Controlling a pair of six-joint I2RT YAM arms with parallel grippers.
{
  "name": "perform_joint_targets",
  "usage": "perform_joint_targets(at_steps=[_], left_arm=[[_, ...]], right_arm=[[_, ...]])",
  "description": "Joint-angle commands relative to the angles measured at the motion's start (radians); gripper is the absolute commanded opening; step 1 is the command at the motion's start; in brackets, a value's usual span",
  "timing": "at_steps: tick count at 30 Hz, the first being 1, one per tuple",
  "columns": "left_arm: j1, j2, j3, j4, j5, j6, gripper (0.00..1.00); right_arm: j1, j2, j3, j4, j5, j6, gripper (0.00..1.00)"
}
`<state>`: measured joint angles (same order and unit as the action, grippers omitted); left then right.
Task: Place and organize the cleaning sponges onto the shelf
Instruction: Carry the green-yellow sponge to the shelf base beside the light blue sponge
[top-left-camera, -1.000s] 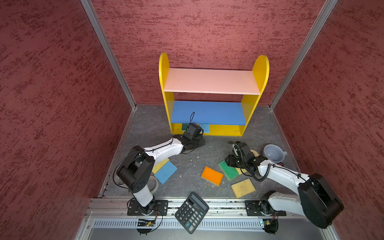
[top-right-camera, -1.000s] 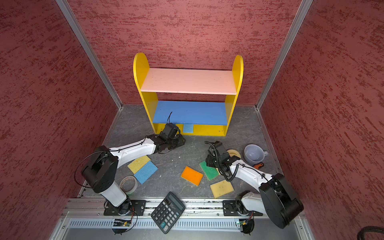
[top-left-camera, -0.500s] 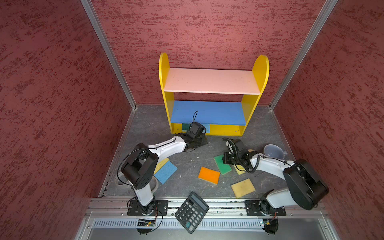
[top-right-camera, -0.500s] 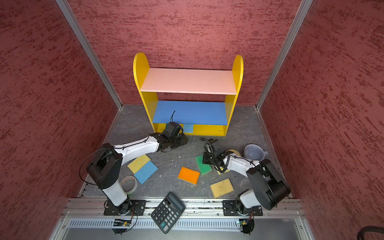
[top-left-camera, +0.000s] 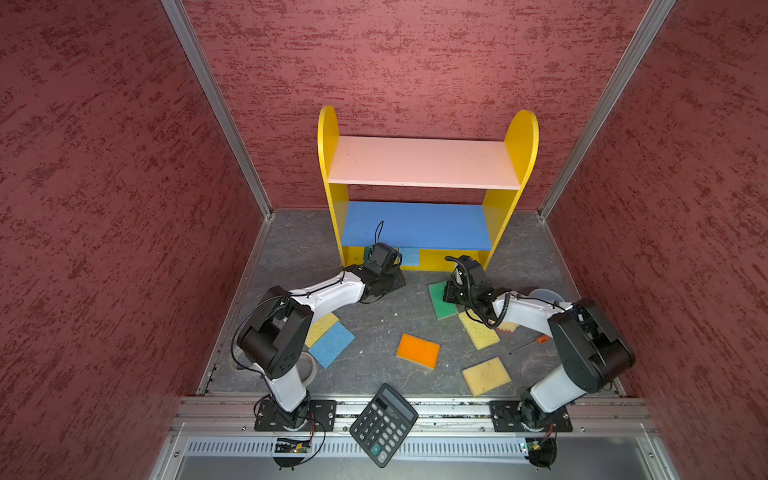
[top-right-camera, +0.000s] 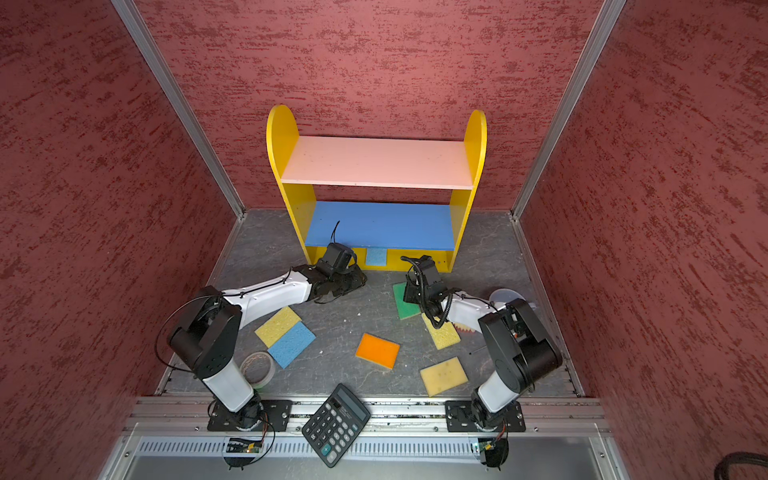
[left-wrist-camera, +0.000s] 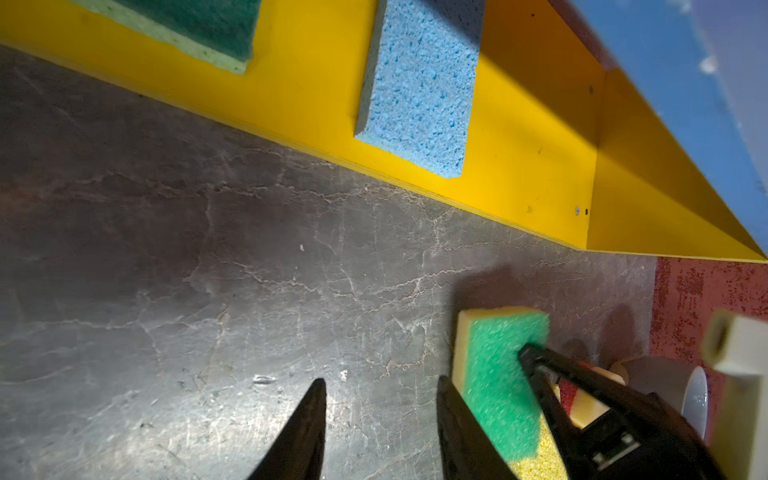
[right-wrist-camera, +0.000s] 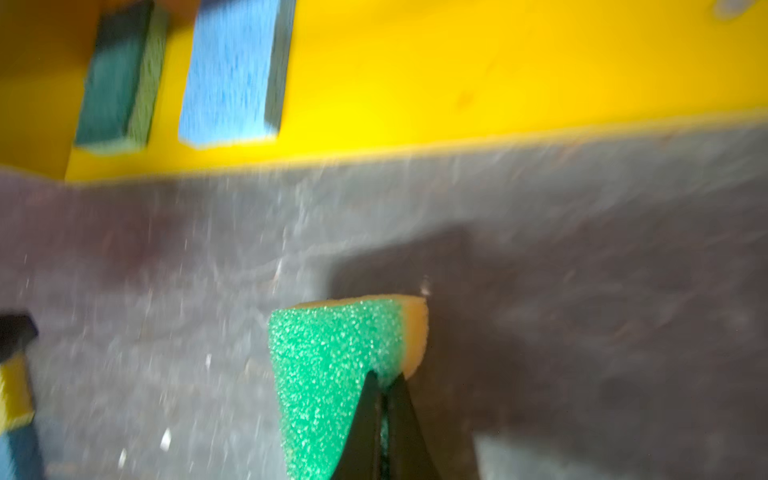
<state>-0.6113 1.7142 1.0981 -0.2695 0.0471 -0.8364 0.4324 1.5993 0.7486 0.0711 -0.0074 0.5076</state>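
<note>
The right gripper carries the green sponge outward onto that open stretch next and releases it, since the yellow bottom board lies bare beside the blue sponge.
The shelf stands at the back wall. Its yellow bottom board carries a blue sponge and a dark green sponge. My right gripper is shut on the edge of a green sponge with yellow backing, just in front of the shelf. My left gripper hovers open and empty over the floor by the shelf's front. Several sponges lie on the floor: yellow, blue, orange, yellow, pale yellow.
A black calculator lies across the front rail. A tape roll sits by the left arm's base. A pale cup lies behind the right arm, with a red-fringed piece under that arm. Red walls close in three sides.
The right gripper has shut on the green sponge and carried it towards the shelf. The left gripper has stayed open and has hardly moved.
</note>
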Motion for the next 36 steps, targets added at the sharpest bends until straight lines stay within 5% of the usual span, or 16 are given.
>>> perform_joint_targets(at_steps=[1, 12, 19, 26, 33, 36], left_arm=[[0.009, -0.028, -0.020, 0.016, 0.008, 0.014, 0.44], [0.033, -0.029, -0.047, 0.023, 0.016, 0.012, 0.43], [0.039, -0.031, -0.057, 0.031, 0.023, 0.010, 0.43], [0.043, -0.035, -0.065, 0.043, 0.032, 0.010, 0.43], [0.050, -0.039, -0.081, 0.062, 0.039, 0.011, 0.43], [0.057, -0.038, -0.087, 0.073, 0.041, 0.011, 0.43]], right_arm=[[-0.029, 0.021, -0.001, 0.182, 0.148, -0.032, 0.00], [-0.082, 0.168, 0.057, 0.387, 0.259, -0.031, 0.00], [-0.094, 0.204, 0.083, 0.389, 0.230, -0.010, 0.22], [-0.095, 0.095, 0.006, 0.346, 0.210, 0.017, 0.33], [-0.088, -0.110, -0.109, 0.257, 0.111, 0.060, 0.31], [-0.071, -0.177, -0.153, 0.227, 0.068, 0.085, 0.22]])
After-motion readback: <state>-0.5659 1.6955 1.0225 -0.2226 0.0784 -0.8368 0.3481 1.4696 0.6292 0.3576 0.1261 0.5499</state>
